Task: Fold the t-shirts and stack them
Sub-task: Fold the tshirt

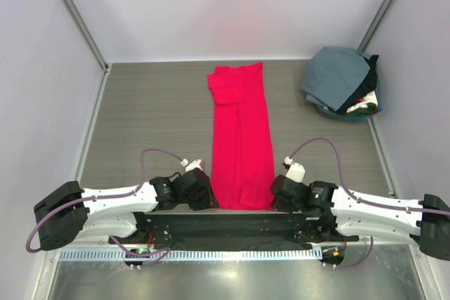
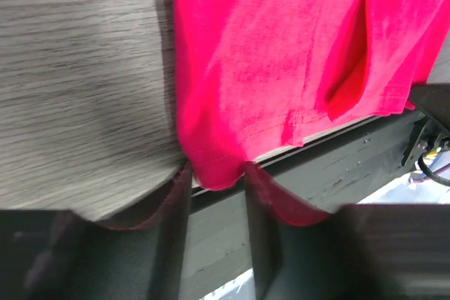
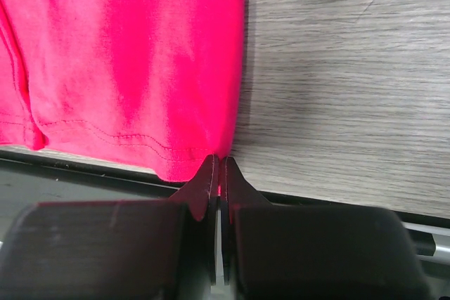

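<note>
I should lift the hem corner with my right gripper, move it outward, lower it there and let go, as the far part of the t-shirt's still-long strip is outward of the gripper.
A bright red t-shirt [image 1: 240, 138] lies folded into a long narrow strip down the middle of the table, its hem at the near edge. My left gripper [image 1: 209, 198] is at the hem's left corner. In the left wrist view the red t-shirt [image 2: 281, 54] has that corner tucked between the tips of the left gripper [image 2: 216, 171], whose fingers still stand apart. My right gripper [image 1: 275, 198] is at the hem's right corner. In the right wrist view the right gripper [image 3: 219, 164] is shut on the edge of the red t-shirt [image 3: 119, 54].
A slate grey-blue t-shirt [image 1: 336, 75] tops a heap of other shirts in a teal basket [image 1: 346, 116] at the back right. The wood-grain table [image 1: 155, 117] is walled at the left, back and right. A black strip [image 1: 232, 226] runs along the near edge.
</note>
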Available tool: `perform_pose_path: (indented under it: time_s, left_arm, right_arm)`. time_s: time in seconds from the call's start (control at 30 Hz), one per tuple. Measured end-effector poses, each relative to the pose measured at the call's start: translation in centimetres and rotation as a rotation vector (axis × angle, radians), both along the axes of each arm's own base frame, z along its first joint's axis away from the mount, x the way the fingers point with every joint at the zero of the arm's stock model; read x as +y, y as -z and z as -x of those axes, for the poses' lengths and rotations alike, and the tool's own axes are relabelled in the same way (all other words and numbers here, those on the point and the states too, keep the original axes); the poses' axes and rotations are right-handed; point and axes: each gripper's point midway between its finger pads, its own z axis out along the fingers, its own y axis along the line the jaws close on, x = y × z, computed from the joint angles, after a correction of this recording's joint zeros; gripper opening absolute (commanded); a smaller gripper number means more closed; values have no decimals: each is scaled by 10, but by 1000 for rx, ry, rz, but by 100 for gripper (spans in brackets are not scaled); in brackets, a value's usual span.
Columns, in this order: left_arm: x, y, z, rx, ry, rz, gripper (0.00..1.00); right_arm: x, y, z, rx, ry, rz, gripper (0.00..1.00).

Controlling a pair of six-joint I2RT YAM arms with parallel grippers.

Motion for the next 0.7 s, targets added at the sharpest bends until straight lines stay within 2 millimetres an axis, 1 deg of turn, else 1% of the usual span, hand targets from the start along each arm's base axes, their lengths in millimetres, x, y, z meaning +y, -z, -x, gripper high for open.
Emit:
perform_pose_path:
  time_s: [0.03,0.07,0.13,0.27,0.33,0.4,0.5,0.57,0.67,0.7]
  left_arm:
    - [0,1,0,1,0,-3,17]
    - [1,4,0,4,-2,-14,0]
    - [1,6,0,10,-4,-25,0]
    - [0,1,-1,7,7,-43,0]
    - [-3,-5,-3,2,9,-49,0]
    - [-7,-15,-9,-12,10,-42,0]
    - [-14,-35,-27,-47,-5,-19,0]
    - [-13,-46,-44,-72,-36,-4,0]
    - [-8,-62,-71,-112,-74,0,0]
    - [-6,-67,-80,-123,-81,-6,0]
  right_arm:
    - [0,0,0,-1,-2,-2,1]
    - [0,-1,0,-3,-5,-3,1]
    - [0,-1,0,-8,-13,-3,1]
    - [0,-2,-1,-18,-32,8,1]
    - [0,-7,-4,-26,-34,24,1]
    - [3,-16,-12,-41,-40,43,1]
    - [7,-32,-30,-74,-29,68,1]
    - [6,-43,-47,-101,-8,83,1]
    - [-4,-62,-76,-148,36,103,1]
    - [-9,-70,-89,-166,61,113,1]
